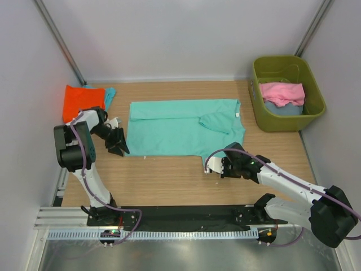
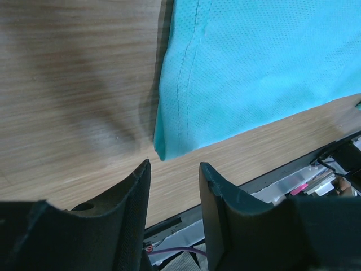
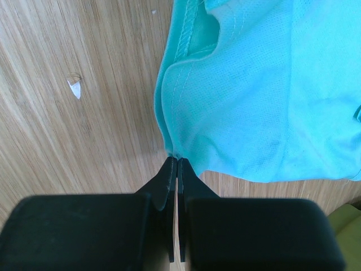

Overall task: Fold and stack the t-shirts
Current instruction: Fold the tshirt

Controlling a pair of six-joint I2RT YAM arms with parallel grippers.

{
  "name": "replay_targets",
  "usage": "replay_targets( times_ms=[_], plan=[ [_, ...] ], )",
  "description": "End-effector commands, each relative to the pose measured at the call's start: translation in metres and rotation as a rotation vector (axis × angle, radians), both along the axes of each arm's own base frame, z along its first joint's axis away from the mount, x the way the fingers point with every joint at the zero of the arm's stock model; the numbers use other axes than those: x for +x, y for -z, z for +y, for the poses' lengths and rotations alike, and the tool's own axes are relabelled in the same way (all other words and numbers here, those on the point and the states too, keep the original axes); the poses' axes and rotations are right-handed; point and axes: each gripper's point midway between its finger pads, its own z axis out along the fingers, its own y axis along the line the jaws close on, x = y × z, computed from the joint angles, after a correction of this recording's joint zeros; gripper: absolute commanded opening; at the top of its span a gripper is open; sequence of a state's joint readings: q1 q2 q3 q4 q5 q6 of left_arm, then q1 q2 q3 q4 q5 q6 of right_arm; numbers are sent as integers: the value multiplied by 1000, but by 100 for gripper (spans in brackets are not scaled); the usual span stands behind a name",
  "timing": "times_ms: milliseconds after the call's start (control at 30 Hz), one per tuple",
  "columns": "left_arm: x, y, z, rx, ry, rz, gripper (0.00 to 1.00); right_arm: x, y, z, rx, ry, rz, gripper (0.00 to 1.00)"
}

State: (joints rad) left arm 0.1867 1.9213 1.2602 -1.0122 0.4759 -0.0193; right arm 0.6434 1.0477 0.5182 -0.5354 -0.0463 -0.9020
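The near part of the shirt still lies spread. The pinched hem should next be lifted outward by my right gripper, carried over the folded far part (image 1: 220, 106) of the shirt and released from above it.
The teal t-shirt (image 1: 180, 127) lies spread on the table, its top edge and one sleeve folded in. My left gripper (image 1: 119, 148) is open and empty, low at the shirt's near-left corner; in the left wrist view that corner (image 2: 163, 149) lies just beyond the gripper (image 2: 175, 165). My right gripper (image 1: 210, 165) is shut at the shirt's near-right corner; in the right wrist view the gripper's tips (image 3: 177, 159) pinch the hem of the cloth (image 3: 254, 101). An orange t-shirt (image 1: 82, 100) lies folded at the back left. A pink t-shirt (image 1: 282, 91) and a pale blue one (image 1: 285, 108) lie in the bin.
The olive-green bin (image 1: 282, 124) stands at the back right by the wall. A bit of teal cloth (image 1: 110, 93) shows beside the orange shirt. A black rail (image 1: 186, 217) runs along the table's near edge. White walls close in the sides and back.
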Motion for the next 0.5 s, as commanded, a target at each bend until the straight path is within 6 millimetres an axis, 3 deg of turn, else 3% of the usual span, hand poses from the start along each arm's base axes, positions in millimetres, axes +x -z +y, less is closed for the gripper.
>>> replay_targets(
  times_ms=[0,467],
  plan=[
    [14,-4,-2,-37,-15,-32,40,10,-10,4,21,20,-34,1],
    [12,9,-5,-56,-12,-5,34,10,-7,2,20,28,-33,2]
  ],
)
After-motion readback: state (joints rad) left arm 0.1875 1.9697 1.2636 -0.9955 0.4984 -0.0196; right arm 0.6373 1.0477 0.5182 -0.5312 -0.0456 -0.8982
